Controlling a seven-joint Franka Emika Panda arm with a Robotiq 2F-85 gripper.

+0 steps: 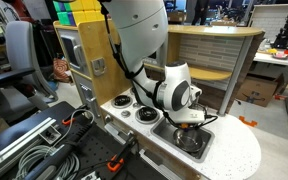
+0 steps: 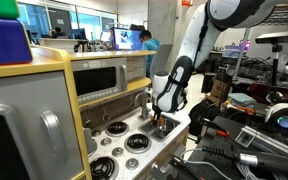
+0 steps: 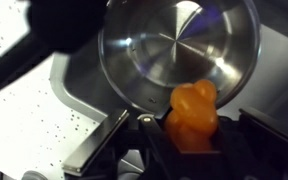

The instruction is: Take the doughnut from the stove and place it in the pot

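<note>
My gripper should next move across over the pot's empty middle (image 3: 176, 40), lower inside and let go of the orange doughnut (image 3: 192, 112), because the doughnut hangs by the steel pot's rim.
In the wrist view my gripper (image 3: 192, 138) is shut on the orange toy (image 3: 192, 112) and holds it just above the near rim of the shiny steel pot (image 3: 174, 45). The pot is empty and stands in the grey sink basin (image 3: 276, 75). In an exterior view the gripper (image 1: 189, 118) hangs over the pot (image 1: 193, 143), beside the white stove (image 1: 134, 108) with its black burners. In an exterior view the gripper (image 2: 162, 122) is at the far end of the stove (image 2: 124, 148); the pot is visible there.
A white speckled counter (image 3: 24, 120) lies beside the sink. A grey microwave-like box (image 2: 99, 78) and a wooden cabinet (image 1: 79, 55) stand behind the stove. Cables and clamps (image 1: 54, 150) lie in front.
</note>
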